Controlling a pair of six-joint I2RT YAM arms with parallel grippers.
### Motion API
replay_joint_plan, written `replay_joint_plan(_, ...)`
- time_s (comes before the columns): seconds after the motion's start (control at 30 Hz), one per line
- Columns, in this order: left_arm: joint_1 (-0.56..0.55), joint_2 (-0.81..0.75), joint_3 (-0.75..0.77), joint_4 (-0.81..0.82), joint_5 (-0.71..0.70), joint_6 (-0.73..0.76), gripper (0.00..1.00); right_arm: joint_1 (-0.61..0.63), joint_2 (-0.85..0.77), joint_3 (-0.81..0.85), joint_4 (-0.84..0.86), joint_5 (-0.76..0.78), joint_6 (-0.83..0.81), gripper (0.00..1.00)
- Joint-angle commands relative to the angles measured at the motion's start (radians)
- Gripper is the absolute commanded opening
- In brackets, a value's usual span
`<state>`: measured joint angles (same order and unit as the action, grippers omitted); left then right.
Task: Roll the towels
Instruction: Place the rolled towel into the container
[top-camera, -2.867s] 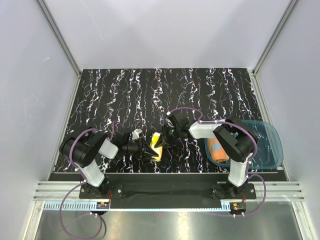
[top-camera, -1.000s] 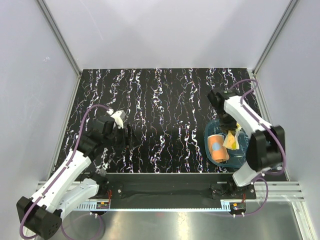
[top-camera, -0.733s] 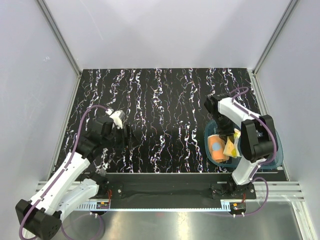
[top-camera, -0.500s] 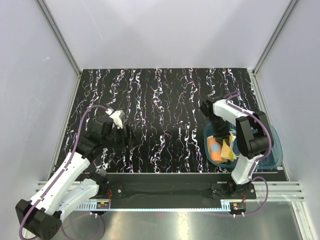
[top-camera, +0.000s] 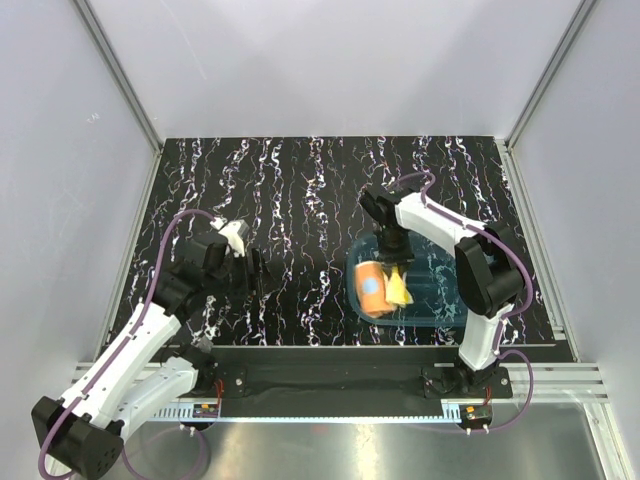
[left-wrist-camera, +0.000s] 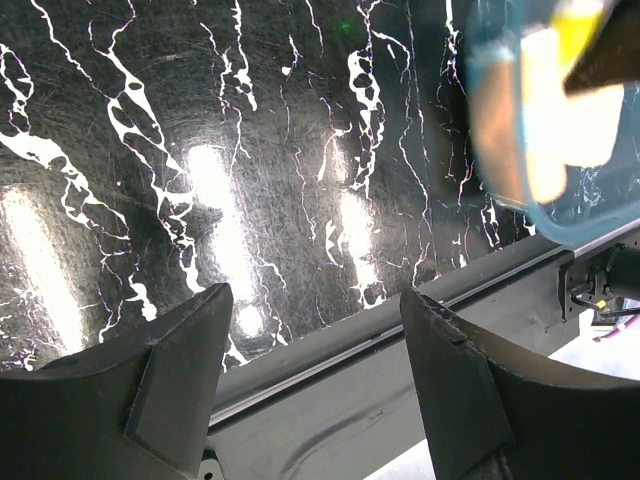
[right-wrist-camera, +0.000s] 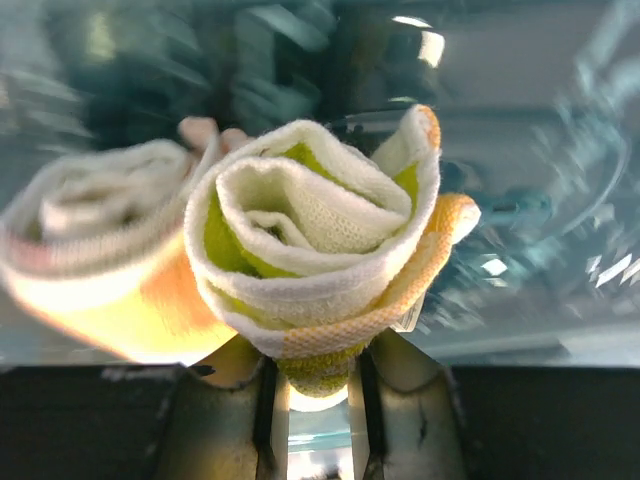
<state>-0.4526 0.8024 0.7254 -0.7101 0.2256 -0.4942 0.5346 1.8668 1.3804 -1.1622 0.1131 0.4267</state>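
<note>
My right gripper holds the yellow towel. I should lower my right gripper farther into the tray (top-camera: 440, 300), close beside the orange towel (top-camera: 372, 288), before I let go of the yellow towel.
Two rolled towels lie side by side in a translucent blue tray (top-camera: 440, 300) near the table's middle. The orange towel (top-camera: 372, 288) is on the left and the yellow towel (top-camera: 399, 289) on the right. My right gripper (top-camera: 392, 258) reaches into the tray from behind. In the right wrist view the right gripper (right-wrist-camera: 315, 385) is shut on the lower fold of the yellow towel (right-wrist-camera: 320, 260), with the blurred orange towel (right-wrist-camera: 95, 270) beside it. My left gripper (top-camera: 256, 272) hovers open and empty over the table's left part. Past the left gripper (left-wrist-camera: 315, 400) the tray (left-wrist-camera: 590, 215) shows blurred at upper right.
The black marble-patterned tabletop (top-camera: 300, 190) is bounded by white walls with aluminium posts (top-camera: 120, 80). A metal rail (left-wrist-camera: 400, 345) runs along the near edge, just below my left fingers.
The right arm carried the yellow towel from the table into the tray, then swung left, and the tray with both towels slid from the right edge towards the table's middle. The left arm rose and opened its gripper.
</note>
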Motion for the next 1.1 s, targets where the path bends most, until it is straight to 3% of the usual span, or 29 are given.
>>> replay_joint_plan(0.0,-0.001,0.001,0.049,0.009,-0.029,0.005,0.73,0.007,0.015,0.071,0.07,-0.101,-0.003,0.0)
replay_joint_plan(0.13,-0.001,0.001,0.051,0.005,-0.038,0.002,0.73,0.007,0.032,0.034,0.078,-0.076,-0.031,0.0)
replay_joint_plan(0.47,-0.001,0.015,0.052,0.003,-0.054,-0.003,0.73,0.01,0.0,-0.015,0.157,-0.179,-0.023,0.0)
replay_joint_plan(0.5,-0.001,0.014,0.051,0.004,-0.054,-0.003,0.73,0.01,0.0,-0.014,0.156,-0.175,-0.023,0.05)
replay_joint_plan(0.53,-0.001,0.012,0.052,0.003,-0.057,-0.003,0.73,0.01,0.002,-0.011,0.151,-0.167,-0.022,0.24)
replay_joint_plan(0.67,-0.001,0.011,0.051,0.003,-0.061,-0.004,0.73,0.01,-0.015,0.006,0.127,-0.119,-0.017,0.6)
replay_joint_plan(0.77,-0.001,0.009,0.054,0.001,-0.065,-0.004,0.73,0.011,-0.035,0.022,0.107,-0.119,-0.013,0.67)
replay_joint_plan(1.07,-0.001,0.015,0.054,0.001,-0.069,-0.006,0.73,0.01,-0.124,0.11,0.006,-0.081,0.007,0.76)
